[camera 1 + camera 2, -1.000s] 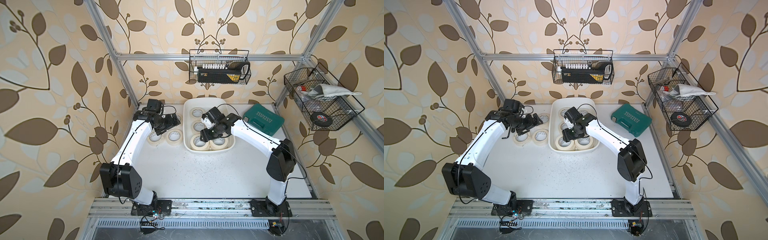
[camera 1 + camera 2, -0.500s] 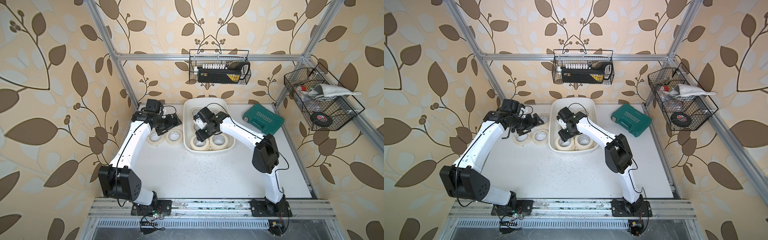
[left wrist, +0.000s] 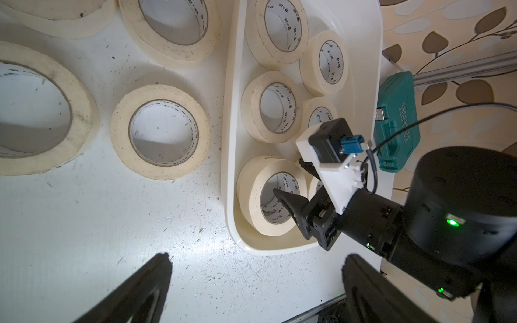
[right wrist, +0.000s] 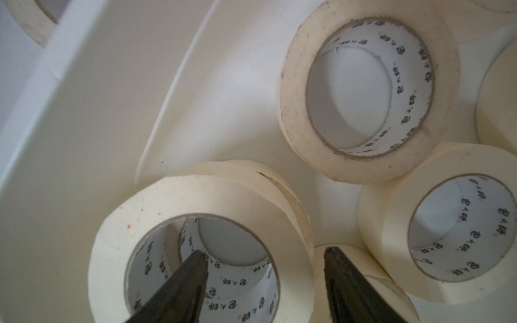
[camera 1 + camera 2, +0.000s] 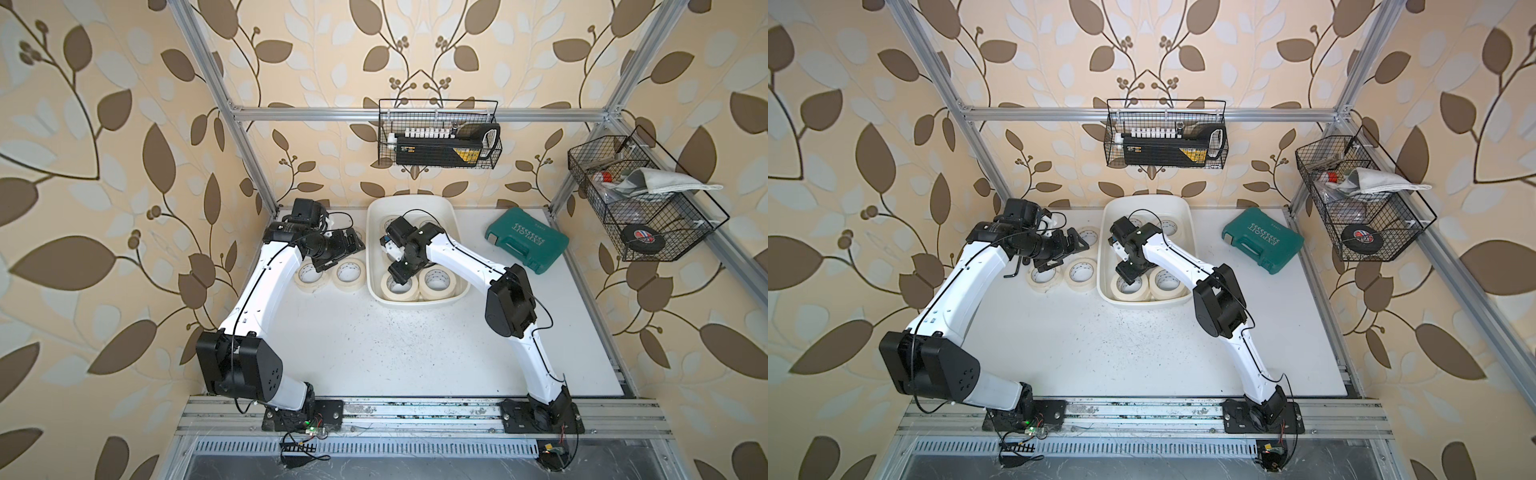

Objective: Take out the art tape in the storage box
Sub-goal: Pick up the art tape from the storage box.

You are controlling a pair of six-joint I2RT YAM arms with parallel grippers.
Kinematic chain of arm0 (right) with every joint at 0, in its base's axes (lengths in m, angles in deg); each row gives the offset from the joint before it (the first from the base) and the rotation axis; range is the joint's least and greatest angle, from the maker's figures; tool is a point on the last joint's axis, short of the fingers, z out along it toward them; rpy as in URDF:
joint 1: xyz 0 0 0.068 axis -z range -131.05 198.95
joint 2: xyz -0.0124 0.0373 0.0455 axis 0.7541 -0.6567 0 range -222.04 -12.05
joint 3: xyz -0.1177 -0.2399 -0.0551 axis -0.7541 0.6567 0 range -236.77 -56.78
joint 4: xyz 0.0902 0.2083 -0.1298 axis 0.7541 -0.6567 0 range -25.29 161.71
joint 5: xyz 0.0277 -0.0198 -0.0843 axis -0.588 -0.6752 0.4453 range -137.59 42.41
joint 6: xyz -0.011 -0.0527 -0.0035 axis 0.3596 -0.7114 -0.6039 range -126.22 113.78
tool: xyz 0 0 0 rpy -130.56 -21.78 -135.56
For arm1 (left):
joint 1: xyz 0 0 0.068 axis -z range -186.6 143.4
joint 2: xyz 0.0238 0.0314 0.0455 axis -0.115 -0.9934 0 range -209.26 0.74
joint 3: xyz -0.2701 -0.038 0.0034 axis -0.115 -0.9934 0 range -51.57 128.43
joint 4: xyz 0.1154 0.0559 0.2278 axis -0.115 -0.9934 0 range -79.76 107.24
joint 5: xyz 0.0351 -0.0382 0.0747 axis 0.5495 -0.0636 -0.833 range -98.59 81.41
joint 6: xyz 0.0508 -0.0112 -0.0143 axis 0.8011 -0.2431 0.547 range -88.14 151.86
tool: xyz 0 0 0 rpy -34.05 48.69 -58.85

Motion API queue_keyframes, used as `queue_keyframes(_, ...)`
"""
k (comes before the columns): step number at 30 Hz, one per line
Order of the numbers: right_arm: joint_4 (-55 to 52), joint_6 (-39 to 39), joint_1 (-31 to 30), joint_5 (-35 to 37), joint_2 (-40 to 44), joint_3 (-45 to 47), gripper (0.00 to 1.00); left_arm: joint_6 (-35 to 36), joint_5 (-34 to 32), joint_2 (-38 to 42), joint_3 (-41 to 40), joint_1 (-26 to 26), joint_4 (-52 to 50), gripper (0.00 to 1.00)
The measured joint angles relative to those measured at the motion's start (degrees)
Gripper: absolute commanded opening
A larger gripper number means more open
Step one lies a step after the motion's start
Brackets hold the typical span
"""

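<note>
I will next move my right gripper farther down over both sides of the art tape roll's side point(image 4: 294, 274) and close on it, because the roll's side is between my right gripper's open fingers and continues below them.
The storage box point(image 5: 409, 205) is a white tub at the back of the table, with several cream art tape rolls in it. My right gripper point(image 5: 398, 274) reaches down into its front left corner. There it is open, astride the wall of one art tape roll point(image 4: 195, 195). One finger point(image 4: 193, 276) is inside the core and the other is outside, neither pressing the wall. My left gripper point(image 3: 256, 258) hangs open and empty over bare table just left of the box, beside art tape rolls point(image 5: 349, 286) lying on the table.
A teal tool case point(image 5: 528, 241) lies right of the box. One black wire basket point(image 5: 438, 141) hangs on the back wall. Another point(image 5: 640, 199) hangs at the right and holds a black tape roll point(image 5: 638, 237). More rolls point(image 3: 120, 131) lie under and behind my left gripper.
My right arm has swung left, bringing its gripper over the front left roll in the box with one finger in the core. The left arm has hardly moved.
</note>
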Motion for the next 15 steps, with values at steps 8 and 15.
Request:
queue_keyframes(8,-0.4,-1.6,0.0,2.3,-1.9,-2.3,0.61,0.0,0.2,0.0,0.0,0.0,0.0,0.99)
queue_keyframes(15,-0.9,-2.9,0.0,1.7,-4.3,-3.5,0.36,0.0,1.1,0.0,0.0,0.0,0.0,0.99)
